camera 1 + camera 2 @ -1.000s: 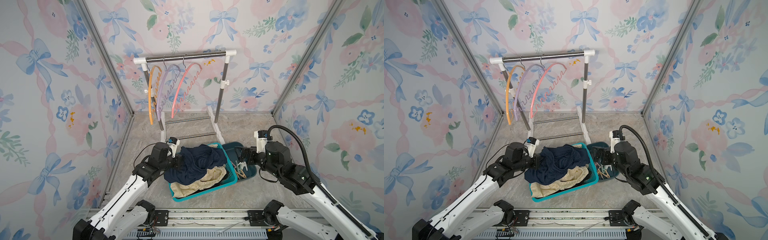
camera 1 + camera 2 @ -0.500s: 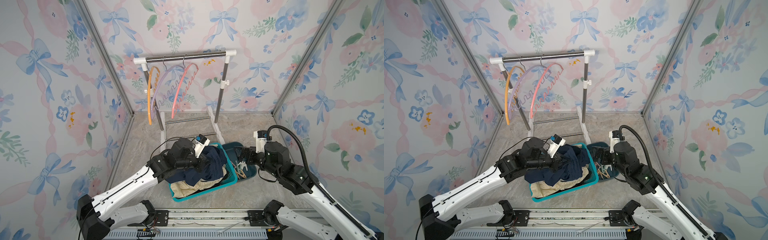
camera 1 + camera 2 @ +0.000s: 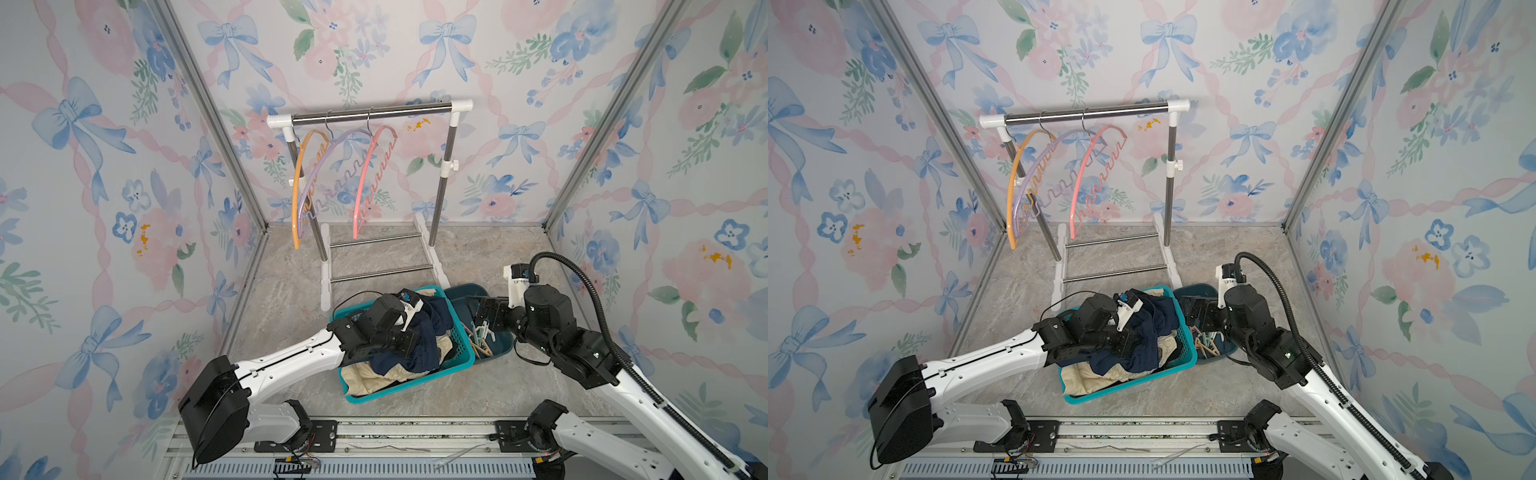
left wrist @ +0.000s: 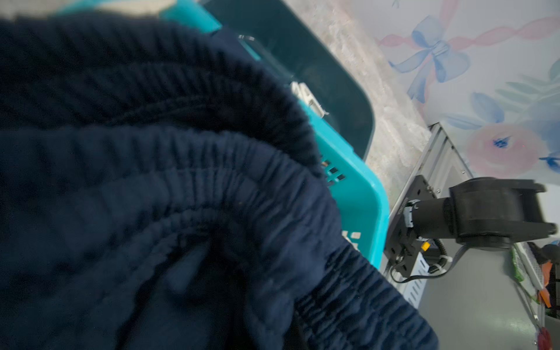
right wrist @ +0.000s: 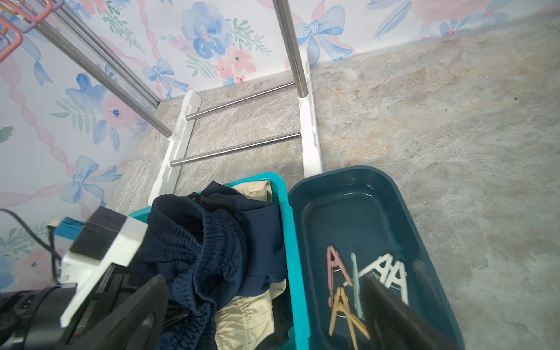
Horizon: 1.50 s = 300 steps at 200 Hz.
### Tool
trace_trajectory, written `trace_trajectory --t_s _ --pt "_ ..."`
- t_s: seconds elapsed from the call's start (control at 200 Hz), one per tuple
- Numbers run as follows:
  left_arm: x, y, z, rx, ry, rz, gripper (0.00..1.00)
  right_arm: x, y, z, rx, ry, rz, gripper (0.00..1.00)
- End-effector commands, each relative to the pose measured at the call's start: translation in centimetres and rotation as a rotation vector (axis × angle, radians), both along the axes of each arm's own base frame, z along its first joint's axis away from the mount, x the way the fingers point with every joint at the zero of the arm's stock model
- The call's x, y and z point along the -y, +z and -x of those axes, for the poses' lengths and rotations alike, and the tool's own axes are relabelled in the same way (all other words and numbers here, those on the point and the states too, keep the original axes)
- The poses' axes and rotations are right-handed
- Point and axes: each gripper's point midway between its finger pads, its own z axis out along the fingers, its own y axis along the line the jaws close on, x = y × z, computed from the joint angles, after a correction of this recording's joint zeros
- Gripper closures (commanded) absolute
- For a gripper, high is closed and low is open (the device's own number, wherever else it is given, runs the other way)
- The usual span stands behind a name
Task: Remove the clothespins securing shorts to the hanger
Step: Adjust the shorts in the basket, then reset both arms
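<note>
The left gripper stays over the turquoise basket [image 4: 362, 217] directly below it and opens its fingers next, releasing the navy shorts already bunched atop the cream shorts.
The navy shorts [image 3: 428, 332] lie bunched on top of the turquoise basket [image 3: 415, 388], over the cream shorts [image 3: 365, 374]. My left gripper [image 3: 409, 340] is buried in the navy cloth and shut on it. In the left wrist view the navy shorts [image 4: 181, 181] hide the jaws. Several clothespins [image 5: 363, 281], white, mint, pink and light orange, lie in the dark teal bin [image 5: 424, 242]. My right gripper [image 5: 266, 312] hangs open above the edge between basket and bin, holding nothing. The three hangers, orange [image 3: 296, 195], lilac [image 3: 332, 145] and pink [image 3: 363, 183], hang bare.
The clothes rack [image 3: 374, 112] stands at the back, its white feet [image 5: 310, 127] just behind the basket and bin. Floral walls close in on three sides. Marbled floor [image 3: 498, 257] shows to the right of the rack.
My left arm has swung from the basket's left side to over the basket, bunching the navy shorts towards the right. The right arm has stayed still and open.
</note>
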Motion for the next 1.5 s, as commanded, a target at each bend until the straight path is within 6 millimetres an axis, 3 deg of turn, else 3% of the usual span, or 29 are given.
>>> trace_trajectory --t_s 0.0,0.135,0.235,0.255,0.405,0.44,0.57,0.77,0.9,1.015,1.08,1.095,1.135,1.265,1.495 --pt "-2.4 -5.1 0.4 -0.086 0.066 -0.099 1.00 0.2 0.0 -0.2 0.006 -0.014 -0.028 0.00" --pt "-3.8 -8.3 0.8 -0.123 0.079 -0.181 1.00 0.3 -0.3 -0.2 -0.003 -0.017 -0.022 0.00" --pt "-3.8 -7.6 0.5 -0.111 0.078 -0.165 1.00 0.6 -0.4 -0.2 -0.010 -0.025 -0.015 0.00" --pt "-3.8 -7.2 0.5 -0.107 0.079 -0.162 0.96 0.6 -0.5 -0.2 -0.011 -0.027 -0.013 0.00" --pt "-3.9 -3.3 -0.2 -0.037 0.089 -0.126 0.56 1.9 -0.7 -0.3 -0.008 -0.067 -0.004 0.00" --pt "-3.4 -1.1 -0.7 -0.002 0.092 -0.086 0.50 2.3 -0.6 -0.4 -0.005 -0.084 -0.002 0.00" --pt "-3.3 3.2 -0.5 0.057 0.101 0.014 0.31 3.7 -0.5 -0.5 0.015 -0.125 0.014 0.04" --pt "-3.8 9.1 -0.3 0.149 0.111 0.127 0.24 6.3 -0.4 -0.2 0.044 -0.189 0.087 0.04" --pt "-7.7 10.3 -2.0 0.285 0.250 0.051 0.18 8.0 -0.1 0.0 0.094 -0.243 0.113 0.03" --pt "-12.4 10.2 -4.0 0.409 0.431 -0.044 0.02 9.3 -0.3 -0.1 0.152 -0.281 0.159 0.04" --pt "-14.9 10.2 -4.9 0.476 0.534 -0.092 0.02 10.1 -0.6 -0.3 0.194 -0.305 0.192 0.03" --pt "-15.6 9.1 -4.9 0.474 0.549 -0.121 0.02 10.2 -0.7 -0.4 0.204 -0.313 0.200 0.04" --pt "-17.1 8.8 -5.4 0.499 0.611 -0.140 0.02 10.5 -0.8 -0.5 0.236 -0.317 0.220 0.03" --pt "-21.3 8.0 -6.7 0.562 0.783 -0.133 0.02 11.6 -1.7 -1.0 0.298 -0.360 0.271 0.04" --pt "-26.8 6.1 -8.7 0.691 0.978 -0.182 0.02 13.6 -4.0 -2.6 0.333 -0.435 0.321 0.03"
